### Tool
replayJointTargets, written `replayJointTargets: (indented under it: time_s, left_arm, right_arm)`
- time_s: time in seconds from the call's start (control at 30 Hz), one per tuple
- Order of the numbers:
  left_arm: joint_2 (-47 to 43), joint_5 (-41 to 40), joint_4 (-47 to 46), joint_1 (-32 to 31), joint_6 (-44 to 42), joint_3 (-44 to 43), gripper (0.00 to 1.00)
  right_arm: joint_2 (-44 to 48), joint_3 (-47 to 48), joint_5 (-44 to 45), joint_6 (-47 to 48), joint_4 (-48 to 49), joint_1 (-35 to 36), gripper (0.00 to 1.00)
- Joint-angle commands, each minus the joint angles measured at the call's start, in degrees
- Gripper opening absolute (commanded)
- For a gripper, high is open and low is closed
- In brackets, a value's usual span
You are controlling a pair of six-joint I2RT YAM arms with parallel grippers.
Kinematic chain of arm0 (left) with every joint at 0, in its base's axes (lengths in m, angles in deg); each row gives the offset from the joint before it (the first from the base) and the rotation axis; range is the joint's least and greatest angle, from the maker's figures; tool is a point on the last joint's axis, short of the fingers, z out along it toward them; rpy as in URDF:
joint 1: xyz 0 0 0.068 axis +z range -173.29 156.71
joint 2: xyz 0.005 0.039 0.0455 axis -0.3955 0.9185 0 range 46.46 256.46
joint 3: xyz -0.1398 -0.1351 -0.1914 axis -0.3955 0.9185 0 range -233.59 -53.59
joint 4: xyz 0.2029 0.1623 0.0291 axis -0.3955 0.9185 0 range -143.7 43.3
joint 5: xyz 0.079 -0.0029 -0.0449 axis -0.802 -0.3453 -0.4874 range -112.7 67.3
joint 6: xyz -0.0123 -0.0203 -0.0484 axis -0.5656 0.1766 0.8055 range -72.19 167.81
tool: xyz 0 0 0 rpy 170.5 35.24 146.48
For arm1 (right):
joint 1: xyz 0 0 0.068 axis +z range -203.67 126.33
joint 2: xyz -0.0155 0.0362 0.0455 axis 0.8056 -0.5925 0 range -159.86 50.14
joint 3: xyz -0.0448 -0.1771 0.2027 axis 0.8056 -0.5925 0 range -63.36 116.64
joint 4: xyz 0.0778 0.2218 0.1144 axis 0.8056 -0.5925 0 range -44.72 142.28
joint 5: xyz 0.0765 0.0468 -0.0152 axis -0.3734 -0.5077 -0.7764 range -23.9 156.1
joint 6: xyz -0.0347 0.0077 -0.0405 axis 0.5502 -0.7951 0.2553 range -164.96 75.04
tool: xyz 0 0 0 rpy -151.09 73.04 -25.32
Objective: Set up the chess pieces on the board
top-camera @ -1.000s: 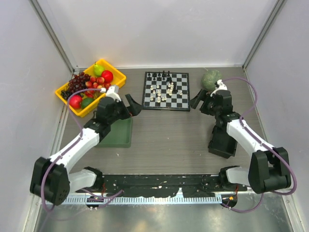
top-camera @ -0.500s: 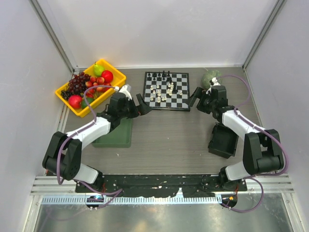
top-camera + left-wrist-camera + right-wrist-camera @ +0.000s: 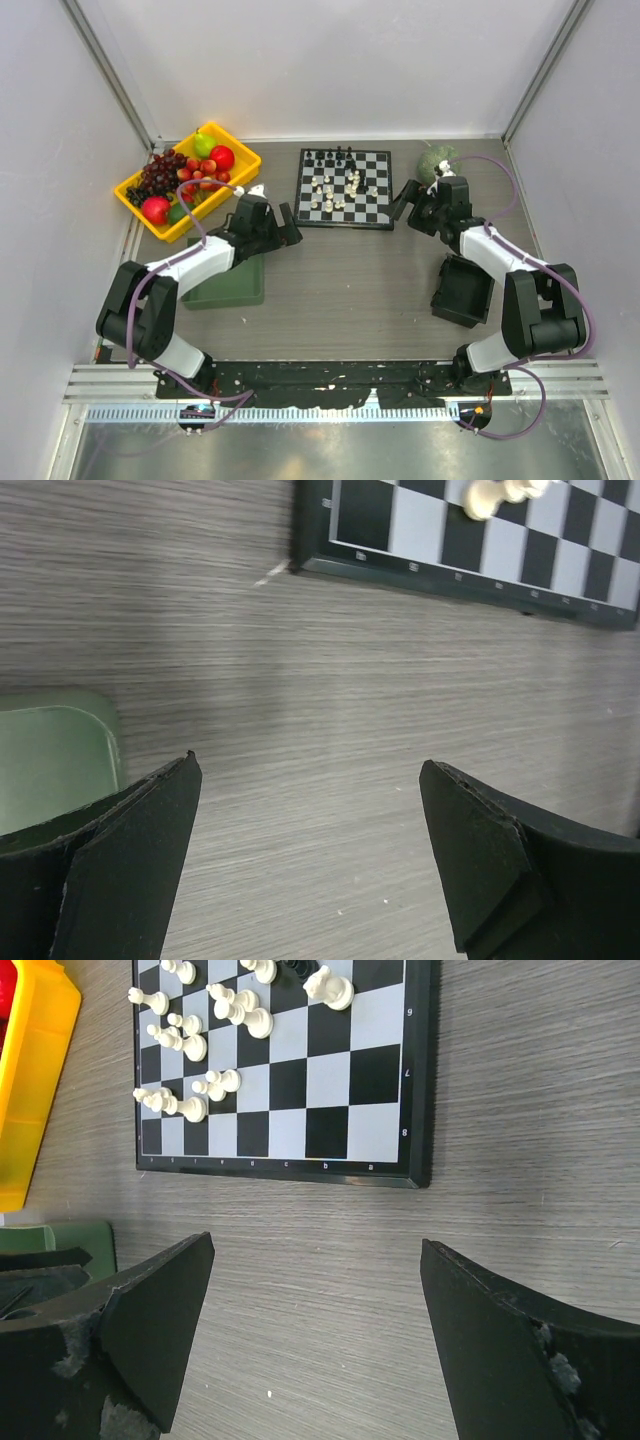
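My left gripper moves outward next and lowers its open fingers astride the board's bin-side edge (image 3: 313,522) by the board's near corner, since that edge is clear of pieces.
The board (image 3: 345,188) lies at the far middle of the table. Black chess pieces (image 3: 331,157) stand along its far row. Cream-white pieces (image 3: 336,190) are scattered upright near its middle. My left gripper (image 3: 285,224) is open and empty, low over the table just left of the board's near-left corner. In the left wrist view (image 3: 310,770) the board corner (image 3: 420,530) lies ahead. My right gripper (image 3: 405,204) is open and empty, just right of the board. In the right wrist view (image 3: 318,1250) the board (image 3: 300,1080) and white pieces (image 3: 190,1045) lie ahead.
A yellow bin of fruit (image 3: 243,160) stands at the far left. A green tray (image 3: 228,282) lies under my left arm. A green round object (image 3: 436,160) sits at the far right. A black box (image 3: 462,290) lies near my right arm.
My left arm has lowered its gripper near the board's near-left corner. My right arm has lowered with its gripper staying beside the board's right edge. No piece has moved.
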Motion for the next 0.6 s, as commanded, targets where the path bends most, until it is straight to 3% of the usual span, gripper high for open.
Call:
replayJointTargets:
  time_s: [0.0,0.13,0.33,0.57]
  left_arm:
    - [-1.2,-6.7,4.7,1.8,-2.1,-1.3,0.99]
    - [-1.7,-9.3,6.9,3.2,-3.7,-1.8,1.00]
    - [-1.9,-3.5,-0.9,3.5,-4.8,-4.1,1.00]
    - [7.2,3.5,-3.4,5.9,-4.1,-15.3,1.00]
  right_arm:
    - [0.6,1.8,-0.1,-0.1,1.4,-0.6,0.91]
    - [-0.6,2.0,0.1,0.2,1.4,-1.1,0.91]
    - [-3.8,2.8,-0.3,-0.9,2.8,-1.8,0.89]
    - [-12.3,7.8,-2.5,-3.4,7.0,-2.5,0.65]
